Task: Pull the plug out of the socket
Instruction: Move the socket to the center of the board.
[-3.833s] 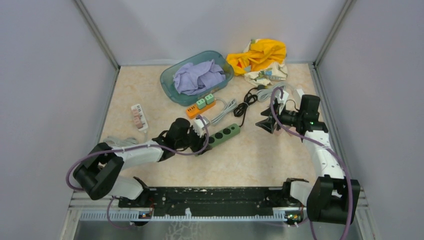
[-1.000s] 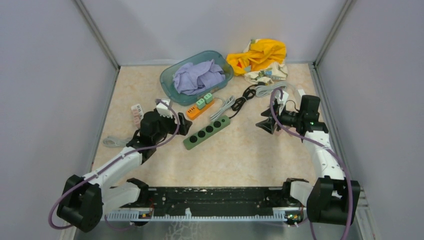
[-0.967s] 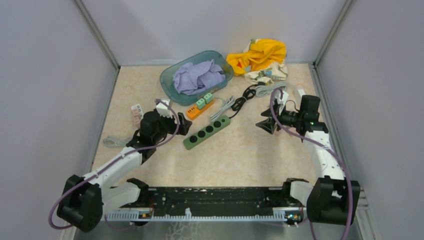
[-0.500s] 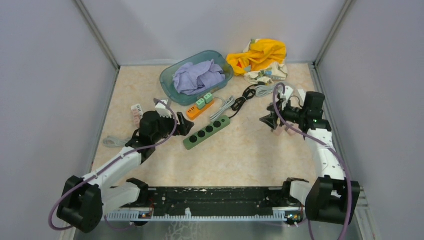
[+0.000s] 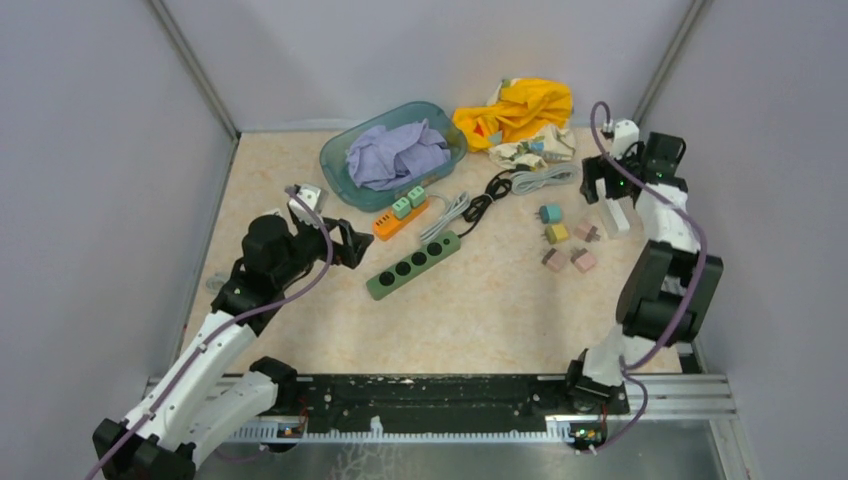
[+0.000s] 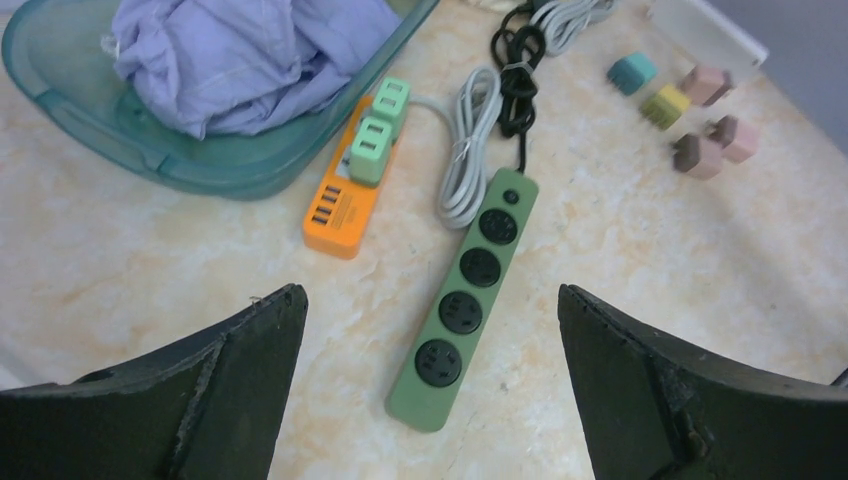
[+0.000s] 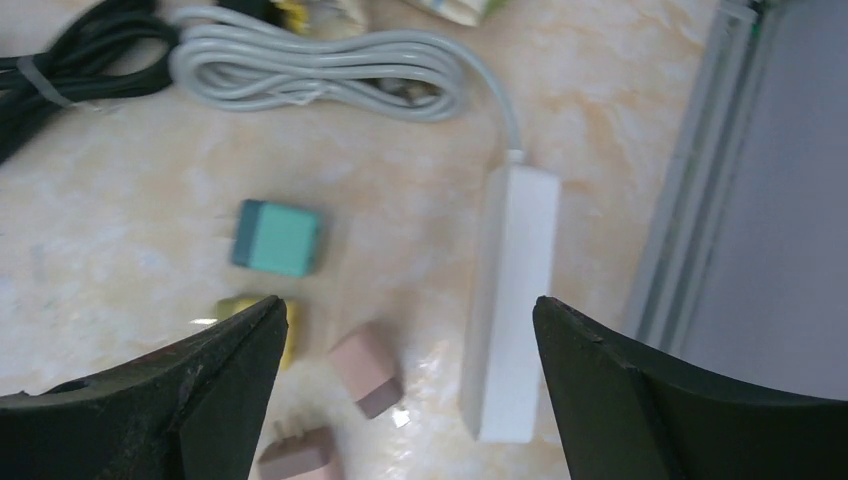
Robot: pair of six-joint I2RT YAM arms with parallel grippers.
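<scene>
The long sides of the white socket strip (image 5: 614,218) (image 7: 510,300) lie below my right gripper, narrow enough to fit between its open fingers. The open fingers come down around them next.
An orange socket strip (image 5: 400,217) (image 6: 340,205) lies by the basin with two light-green plugs (image 5: 410,202) (image 6: 380,130) pushed into it. A green socket strip (image 5: 423,265) (image 6: 463,300) lies bare in front of my left gripper (image 5: 350,243) (image 6: 430,290), which hangs open and empty above the table. My right gripper (image 5: 610,188) (image 7: 407,300) is raised at the far right, open and empty, over a white socket strip (image 5: 614,218) (image 7: 510,300). Loose plugs lie beside it: a teal plug (image 5: 549,213) (image 7: 277,237), a yellow plug (image 5: 556,233) and pink plugs (image 5: 582,260) (image 7: 366,368).
A teal basin (image 5: 335,165) holds purple cloth (image 5: 398,152) at the back. A yellow cloth (image 5: 520,110) lies in the back right. Coiled grey cable (image 5: 545,178) (image 7: 310,70) and black cable (image 5: 485,205) lie between the strips. The cell's right rail (image 7: 700,180) runs close to the white strip.
My right gripper has opened wide and swung down and back toward the far right, uncovering the loose plugs on the table. The left arm has drawn back slightly to the left.
</scene>
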